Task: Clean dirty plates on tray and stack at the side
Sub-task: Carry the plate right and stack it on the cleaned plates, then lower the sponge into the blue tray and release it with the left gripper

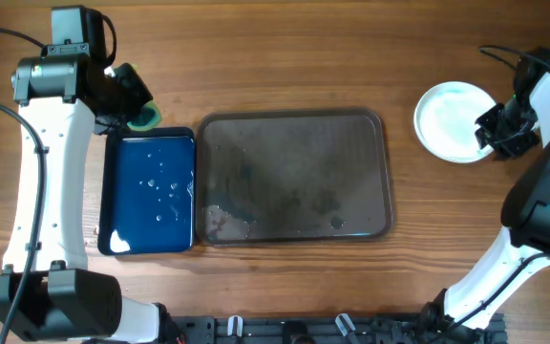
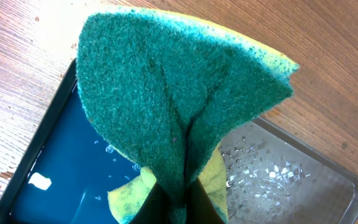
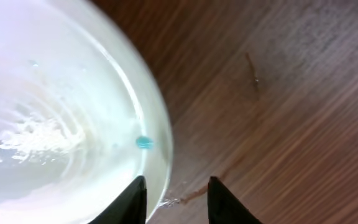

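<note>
My left gripper needs to move back and down next, to the bottom of the blue tray below and behind it, and release the sponge, because the grey tray [image 1: 294,119] is empty.
A white plate [image 1: 452,121] lies on the table at the far right, off the dark grey tray [image 1: 294,119]; I cannot tell whether others lie under it. It looks wet, with one small teal speck near its rim in the right wrist view [image 3: 55,124]. My right gripper [image 1: 494,134] [image 3: 176,190] is open, its fingers on either side of the plate's right rim. My left gripper [image 1: 130,103] [image 2: 178,202] is shut on a green and yellow sponge [image 2: 179,93] [image 1: 144,118], above the far edge of the blue tray. The grey tray holds no plates, only water smears.
A smaller glossy blue tray [image 1: 151,196] with water drops lies against the grey tray's left side; it shows in the left wrist view [image 2: 61,168] beside the grey tray's corner [image 2: 291,180]. Arm bases stand at the near edge.
</note>
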Motion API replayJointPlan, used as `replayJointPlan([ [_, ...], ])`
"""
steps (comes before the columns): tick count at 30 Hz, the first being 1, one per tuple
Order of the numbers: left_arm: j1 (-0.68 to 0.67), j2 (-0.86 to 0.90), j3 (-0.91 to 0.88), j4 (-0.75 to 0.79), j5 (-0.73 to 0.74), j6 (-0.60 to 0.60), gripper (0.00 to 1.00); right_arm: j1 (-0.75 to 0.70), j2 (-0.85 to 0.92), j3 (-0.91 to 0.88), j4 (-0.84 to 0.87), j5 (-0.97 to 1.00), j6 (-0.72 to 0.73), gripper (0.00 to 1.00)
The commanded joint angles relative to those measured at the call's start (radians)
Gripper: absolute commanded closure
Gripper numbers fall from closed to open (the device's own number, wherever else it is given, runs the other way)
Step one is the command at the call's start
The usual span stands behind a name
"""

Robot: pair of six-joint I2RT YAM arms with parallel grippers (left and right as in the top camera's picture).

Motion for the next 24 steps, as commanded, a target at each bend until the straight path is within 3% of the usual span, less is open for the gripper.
replayJointPlan([
  [1,-0.005,0.006,0.02,0.005,0.008,-0.005,0.96,0.023,0.009,-0.005,0.018,-0.006,-0.017,0.61],
  [3,-0.005,0.006,0.02,0.005,0.008,-0.005,0.96,0.033,0.009,-0.004,0.021,-0.005,-0.026,0.78],
  [4,-0.005,0.006,0.02,0.005,0.008,-0.005,0.96,0.038,0.007,0.0,0.021,-0.006,-0.041,0.92],
  [5,-0.005,0.006,0.02,0.005,0.008,-0.005,0.96,0.047,0.002,0.01,0.017,-0.005,-0.055,0.96],
  [8,-0.005,0.006,0.02,0.003,0.007,0.003,0.96,0.085,-0.055,0.027,0.018,-0.005,-0.092,0.96],
  [16,-0.005,0.006,-0.051,-0.121,-0.056,0.017,0.96,0.304,-0.43,0.027,0.017,0.007,-0.129,0.94],
  [24,-0.07,0.005,-0.37,0.013,-0.056,0.004,0.96,0.536,-0.657,0.027,-0.053,0.006,-0.129,0.9],
])
